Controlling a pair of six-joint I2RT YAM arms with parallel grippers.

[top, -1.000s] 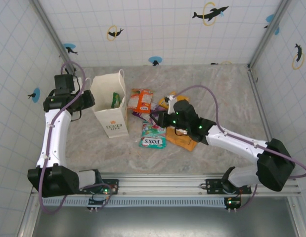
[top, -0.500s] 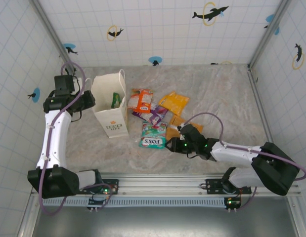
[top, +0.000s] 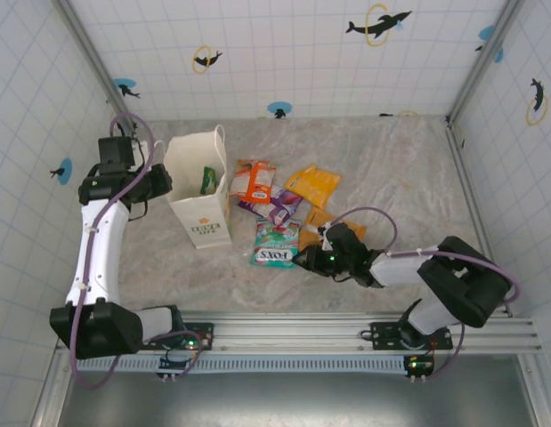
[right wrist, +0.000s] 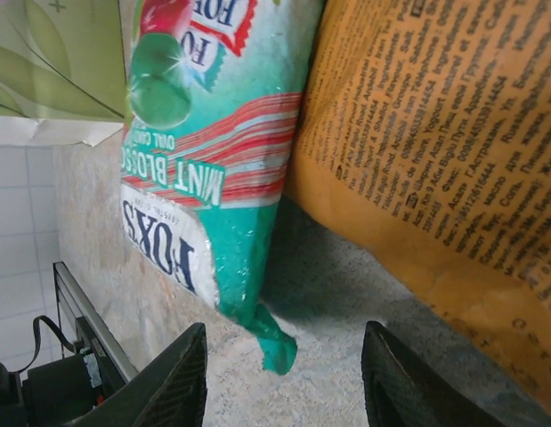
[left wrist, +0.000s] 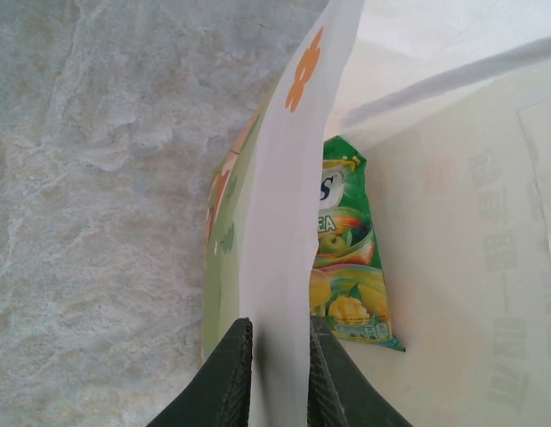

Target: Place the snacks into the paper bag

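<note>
I will next slide my right gripper outward along the teal packet and close it on the packet's side edge by the orange packet, since that edge runs outward from my fingers.
The white paper bag (top: 200, 191) stands upright at the left; my left gripper (top: 158, 184) is shut on its left wall (left wrist: 279, 267), one finger inside, one outside. A green-yellow packet (left wrist: 346, 253) lies inside the bag (top: 207, 180). On the table lie an orange-white packet (top: 253, 180), a yellow-orange packet (top: 312, 185), a purple one (top: 277, 208), a teal-green FOX'S packet (top: 276, 244) and an orange packet (top: 333, 224). My right gripper (top: 303, 261) is open, low at the table, with the teal packet's (right wrist: 208, 169) twisted corner between its fingers, touching neither. The orange packet (right wrist: 435, 151) lies just to the right.
Tiled walls with dolphin stickers enclose the marbled table (top: 400, 178). A metal rail (top: 346, 331) runs along the near edge beside the arm bases. Bare table lies at the right and at the far back.
My right arm pulled back from over the packets, dropped low toward the near edge, and now points its open gripper at the teal packet's corner. The left arm and bag stayed still.
</note>
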